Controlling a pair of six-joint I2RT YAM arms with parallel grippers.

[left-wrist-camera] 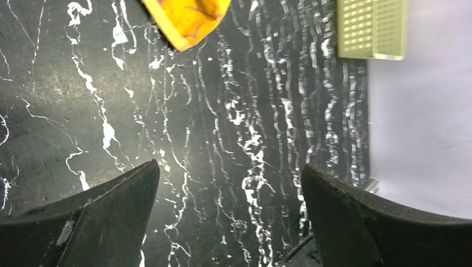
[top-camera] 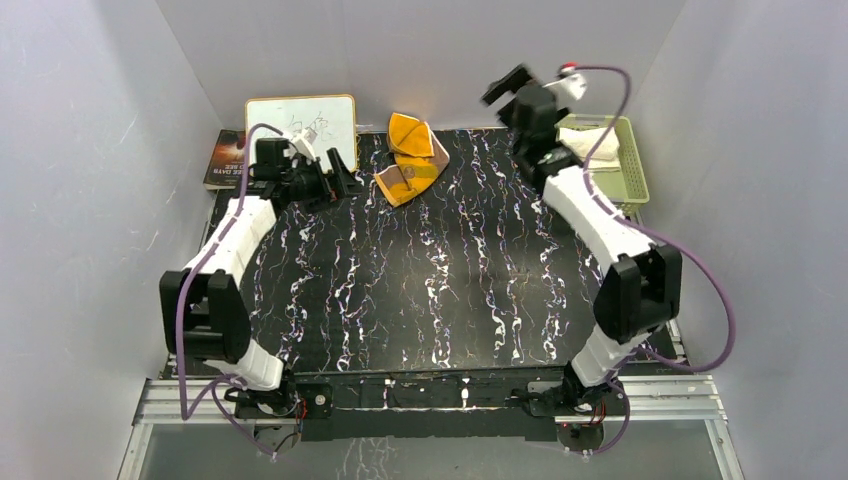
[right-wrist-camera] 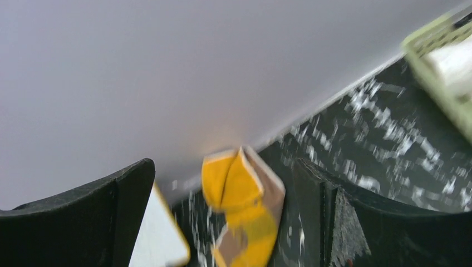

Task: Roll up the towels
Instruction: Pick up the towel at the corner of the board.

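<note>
My left gripper goes down and toward the right in the top view onto the orange-yellow towel's corner nearest it next, since its open fingers frame only bare mat.
The orange-yellow towel [top-camera: 410, 160] lies crumpled at the far middle of the black marbled mat, brownish reverse showing. It also shows in the left wrist view [left-wrist-camera: 186, 16] and, blurred, in the right wrist view [right-wrist-camera: 245, 206]. The cream-white towel [top-camera: 590, 143] lies in the green basket [top-camera: 630, 165] at the far right. My left gripper [top-camera: 345, 175] is open and empty, just left of the orange towel; its fingers [left-wrist-camera: 111, 211] frame bare mat. My right gripper [top-camera: 505, 88] is raised near the back wall, open and empty, between the orange towel and the basket.
A white board with writing [top-camera: 300, 125] leans at the back left, with a book [top-camera: 228, 160] beside it. The basket also shows in the left wrist view [left-wrist-camera: 370, 28] and the right wrist view [right-wrist-camera: 439, 72]. Grey walls enclose the mat [top-camera: 430, 290] on three sides.
</note>
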